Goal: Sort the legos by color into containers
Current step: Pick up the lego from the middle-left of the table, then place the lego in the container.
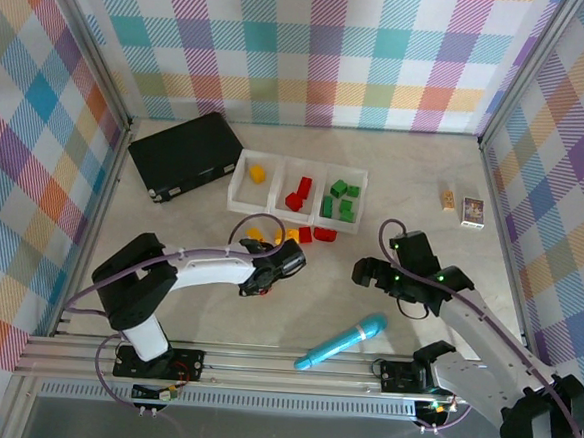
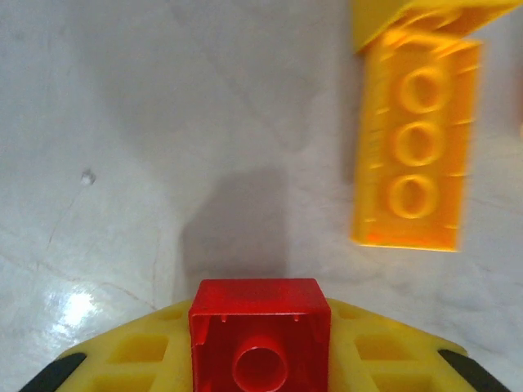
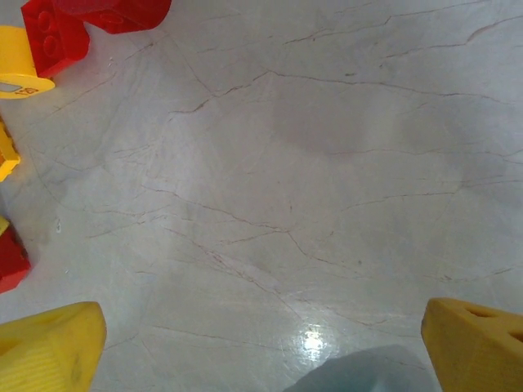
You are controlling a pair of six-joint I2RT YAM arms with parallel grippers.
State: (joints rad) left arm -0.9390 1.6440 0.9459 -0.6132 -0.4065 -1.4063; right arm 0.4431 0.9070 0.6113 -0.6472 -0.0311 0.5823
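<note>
The middle container (image 1: 299, 191) outward of my left gripper already holds red legos. The matching red lego should be lifted next by my left gripper, carried outward over them and released.
The white tray (image 1: 276, 162) has three containers side by side: a yellow lego (image 1: 258, 174) in the left one, red legos (image 1: 299, 193) in the middle one, green legos (image 1: 338, 200) in the right one. Loose yellow (image 1: 257, 234) and red legos (image 1: 325, 233) lie just in front of the tray. My left gripper (image 1: 289, 260) hovers low over them, shut on a red lego (image 2: 260, 327) whose hollow underside faces the camera. A long yellow lego (image 2: 417, 147) lies ahead of it on the table. My right gripper (image 1: 377, 265) stands open over bare table, fingers (image 3: 49, 351) wide apart. Red legos (image 3: 57, 37) lie far to its upper left.
A flat black case (image 1: 184, 154) lies left of the tray. A blue marker-like stick (image 1: 341, 343) rests near the front edge between the arms. Two small boxes (image 1: 473, 212) sit at the right, by the checkered wall.
</note>
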